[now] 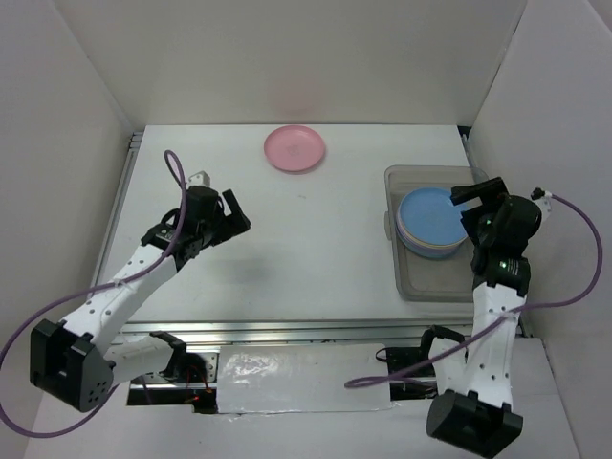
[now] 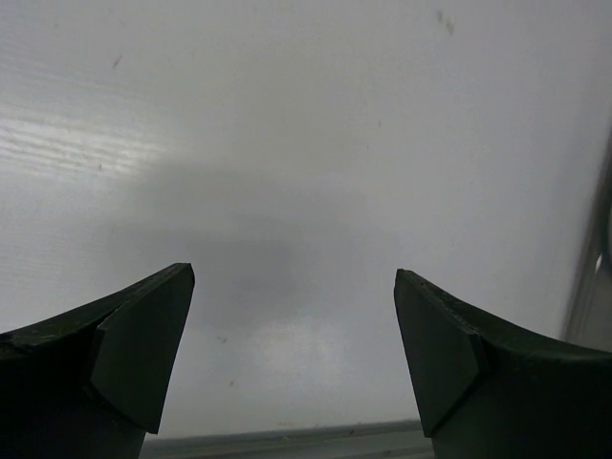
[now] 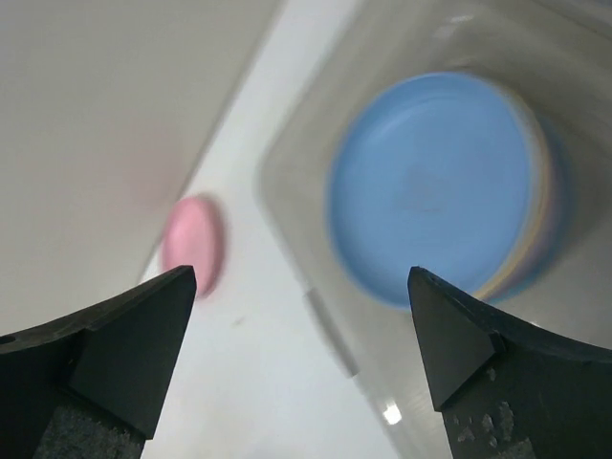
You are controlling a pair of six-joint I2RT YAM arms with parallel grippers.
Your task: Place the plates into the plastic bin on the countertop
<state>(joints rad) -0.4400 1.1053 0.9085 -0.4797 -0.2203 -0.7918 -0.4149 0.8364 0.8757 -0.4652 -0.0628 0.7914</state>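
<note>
Only the pink plate is still outside the bin (image 1: 413, 273). My left gripper should move outward and down next, onto the pink plate's rim (image 1: 268, 152) on the side facing it.
A pink plate (image 1: 295, 147) lies alone on the white countertop (image 1: 316, 239) near the back wall; it also shows in the right wrist view (image 3: 194, 241). The clear plastic bin (image 1: 413, 273) stands at the right and holds a stack of plates with a blue plate (image 1: 431, 219) on top, also seen in the right wrist view (image 3: 435, 182). Other plates' edges show under the blue one. My left gripper (image 1: 235, 215) is open and empty over the left of the countertop. My right gripper (image 1: 475, 196) is open and empty above the bin's right side.
White walls enclose the countertop on the left, back and right. A metal rail (image 1: 287, 330) runs along the near edge. Purple cables loop from both arms.
</note>
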